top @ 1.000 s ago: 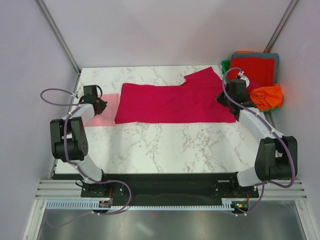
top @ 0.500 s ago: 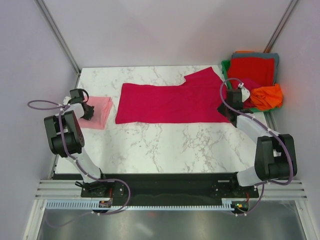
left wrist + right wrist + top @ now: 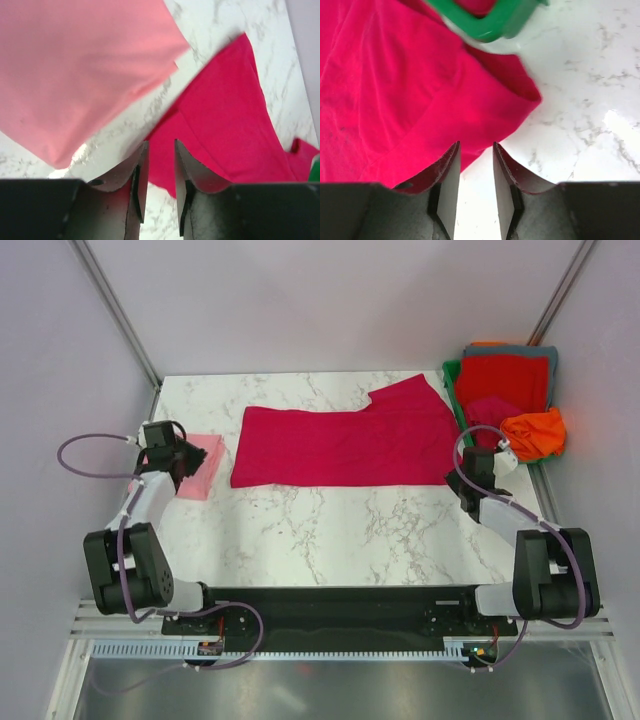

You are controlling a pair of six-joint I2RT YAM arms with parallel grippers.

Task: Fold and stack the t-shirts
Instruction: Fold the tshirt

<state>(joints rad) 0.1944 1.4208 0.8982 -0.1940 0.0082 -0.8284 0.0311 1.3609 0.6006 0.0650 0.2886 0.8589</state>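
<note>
My right gripper is above its next spot. It will go down and shift onto the crimson shirt's near corner tip [image 3: 531,103], toward the right in the right wrist view.
A deep crimson t-shirt [image 3: 345,445], folded lengthwise, lies flat across the back middle of the marble table. A light pink folded t-shirt [image 3: 203,468] lies at the left. My left gripper [image 3: 186,455] hovers over the pink shirt's near edge, open a little and empty. In the left wrist view the pink shirt [image 3: 75,75] and the crimson shirt [image 3: 225,130] lie beyond my left gripper [image 3: 161,150]. My right gripper [image 3: 462,482] is by the crimson shirt's near right corner. In the right wrist view the right gripper [image 3: 476,150] is open and empty just short of the crimson shirt [image 3: 395,90].
A green plastic bin [image 3: 452,375] stands at the back right, holding red [image 3: 505,375], grey [image 3: 520,350] and orange [image 3: 535,432] shirts. Its rim [image 3: 490,22] shows just beyond the crimson shirt's corner in the right wrist view. Bare marble table [image 3: 340,530] lies in front of the shirts.
My right gripper has drawn back toward the near side, off the crimson shirt's right edge. My left arm has pulled back over the pink shirt. The pink shirt has moved a little left and toward the near side.
</note>
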